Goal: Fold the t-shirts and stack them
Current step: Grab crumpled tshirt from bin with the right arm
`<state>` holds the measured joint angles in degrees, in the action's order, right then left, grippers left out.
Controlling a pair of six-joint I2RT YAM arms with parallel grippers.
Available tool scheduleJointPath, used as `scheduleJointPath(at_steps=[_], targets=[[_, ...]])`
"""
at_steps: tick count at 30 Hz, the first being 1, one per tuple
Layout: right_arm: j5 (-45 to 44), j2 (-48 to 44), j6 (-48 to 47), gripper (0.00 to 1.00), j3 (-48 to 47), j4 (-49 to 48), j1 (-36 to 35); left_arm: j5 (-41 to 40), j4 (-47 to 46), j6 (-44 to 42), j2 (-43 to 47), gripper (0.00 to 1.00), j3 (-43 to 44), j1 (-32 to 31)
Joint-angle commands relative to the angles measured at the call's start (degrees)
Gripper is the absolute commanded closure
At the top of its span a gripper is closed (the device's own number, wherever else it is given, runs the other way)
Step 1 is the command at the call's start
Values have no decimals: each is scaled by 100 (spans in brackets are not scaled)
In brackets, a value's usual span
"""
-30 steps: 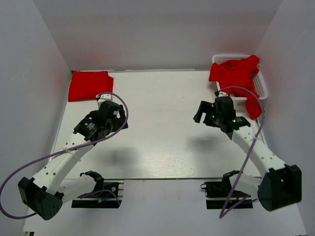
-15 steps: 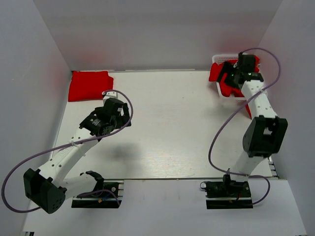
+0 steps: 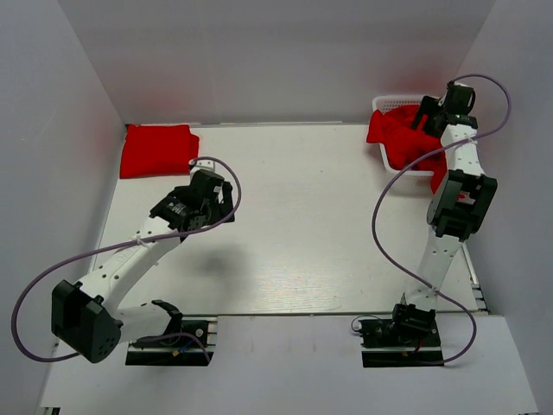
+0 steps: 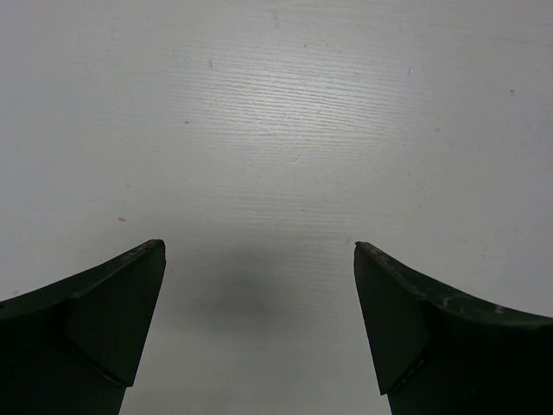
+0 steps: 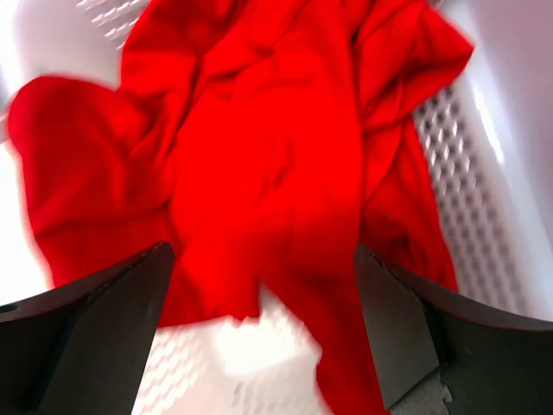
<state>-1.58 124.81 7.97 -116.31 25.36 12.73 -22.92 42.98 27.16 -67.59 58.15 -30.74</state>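
Note:
My right gripper lowers into the basket [image 3: 390,102] onto the red t-shirt fold next and closes, since that cloth lies below and just outward of its wide-open fingers.
A folded red t-shirt [image 3: 158,150] lies at the table's far left corner. Crumpled red t-shirts [image 3: 404,134] fill the white lattice basket [image 3: 390,102] at the far right and hang over its rim. My right gripper [image 3: 432,112] hovers over the basket, jaws wide open and empty; in the right wrist view the red cloth [image 5: 259,164] lies below between the fingers [image 5: 95,320], with basket wall [image 5: 467,173] at the right. My left gripper [image 3: 216,194] is open and empty over bare table at mid left; its fingers [image 4: 95,320] frame only white tabletop.
White walls enclose the table on the left, back and right. The right arm stretches along the right edge [image 3: 454,199]. Purple cables loop off both arms. The table's middle [image 3: 294,216] is bare white board.
My right arm has swung from mid table out to the far right and now sits above the basket. My left gripper has drifted slightly right and forward.

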Motion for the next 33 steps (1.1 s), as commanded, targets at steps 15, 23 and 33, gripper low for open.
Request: scheduleJointPath(at_steps=[15,23,33], targets=[[288,1397,-138,33,-727,-1991,282,-37,-61,-53,-975,0,619,24],[510,1318,-15,100,-674,-2132,282,-90,-202,-105,-791,0,557,24],[185,510,-14,100,-542,-2334,291,-143,-202,-105,-791,0,610,24]])
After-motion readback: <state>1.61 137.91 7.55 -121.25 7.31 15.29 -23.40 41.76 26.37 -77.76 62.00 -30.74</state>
